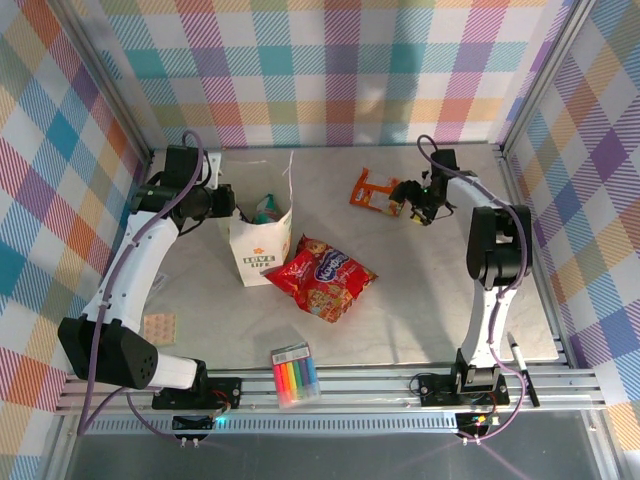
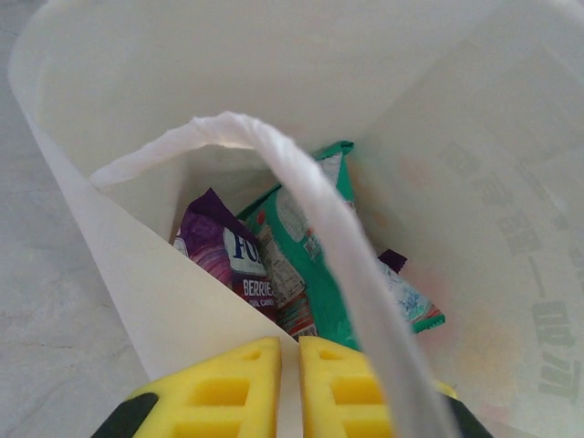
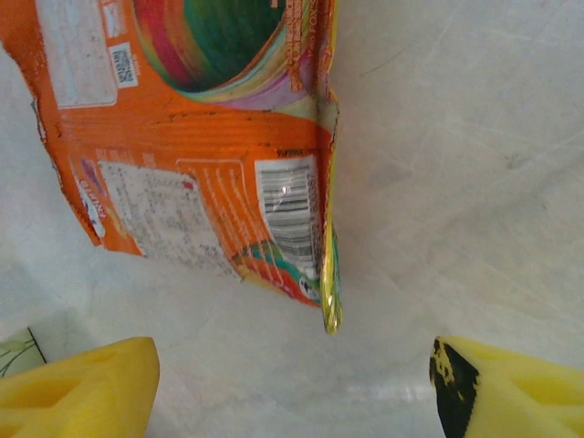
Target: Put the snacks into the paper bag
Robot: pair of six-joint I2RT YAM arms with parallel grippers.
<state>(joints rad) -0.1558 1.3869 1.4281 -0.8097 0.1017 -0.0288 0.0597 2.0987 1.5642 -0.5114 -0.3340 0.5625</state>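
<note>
The orange packet's barcode corner (image 1: 396, 208) is just ahead and points between my right gripper's open fingers. My right gripper should next move forward toward the bag (image 1: 260, 248) and close around that corner.
The white paper bag (image 1: 260, 248) stands upright at the left of the table. My left gripper (image 1: 237, 208) is shut on its near wall (image 2: 137, 274), the yellow fingers (image 2: 228, 388) pinching the paper edge. Inside the bag lie a purple packet (image 2: 228, 254) and a teal-and-white packet (image 2: 310, 251), and a second purple corner (image 2: 392, 262) peeks out behind them. The large red packet (image 1: 320, 275) lies flat just right of the bag. The orange packet (image 1: 373, 188) lies at the back. My right gripper (image 3: 294, 365) is open, low over the table, with the orange packet's (image 3: 182, 155) corner just ahead between the fingers.
A clear pack of rainbow markers (image 1: 295, 376) lies near the front edge. A small peach pad (image 1: 158, 326) sits beside the left arm. A black pen (image 1: 520, 365) rests on the front right rail. The bag's twisted handle (image 2: 310, 205) arches across its mouth.
</note>
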